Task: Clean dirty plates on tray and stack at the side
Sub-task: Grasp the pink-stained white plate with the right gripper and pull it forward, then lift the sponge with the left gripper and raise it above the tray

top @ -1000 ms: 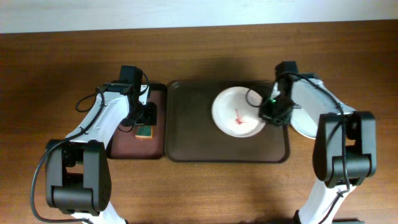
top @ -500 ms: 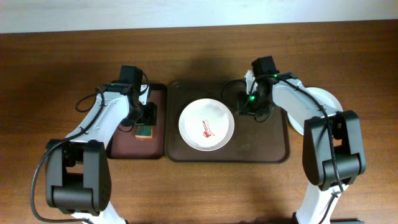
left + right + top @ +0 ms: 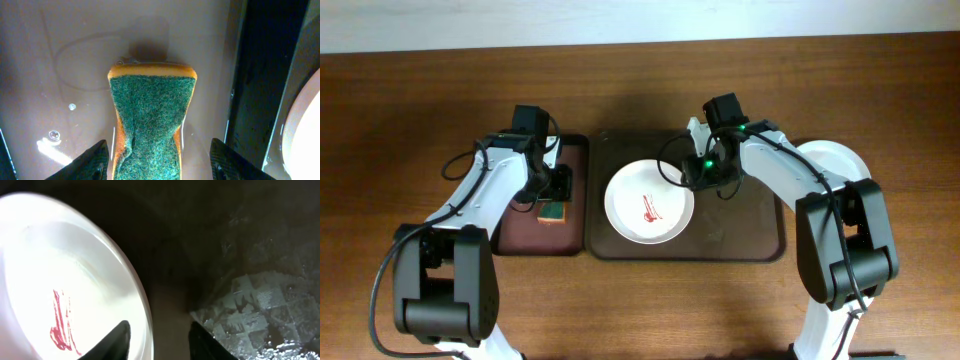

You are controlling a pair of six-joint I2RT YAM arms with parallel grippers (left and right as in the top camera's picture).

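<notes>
I will lower my left gripper a little next and close its open fingers on the green sponge's orange sides, because the sponge [image 3: 553,210] lies below my gripper, between those fingers.
One white plate [image 3: 649,200] with a red smear [image 3: 651,208] lies on the left half of the dark brown tray [image 3: 760,235]. My right gripper [image 3: 698,172] is at the plate's upper right rim. In the right wrist view it [image 3: 159,326] is open and straddles that rim, one finger over the plate [image 3: 60,270] and the other over the tray floor [image 3: 240,255]. Another white plate [image 3: 835,160] sits on the table to the right of the tray, partly under the right arm. My left gripper [image 3: 552,197] hangs open over the sponge [image 3: 553,210].
The green sponge [image 3: 150,115] with orange sides lies flat on the small maroon tray [image 3: 60,60], between my open left fingers without touching them. That tray [image 3: 520,235] stands just left of the big one. Wet patches glint on the brown tray's floor [image 3: 250,310].
The smeared plate slid from the tray's right half to its left half. My right gripper followed it leftward and now sits over its rim. The left arm and sponge stayed still.
</notes>
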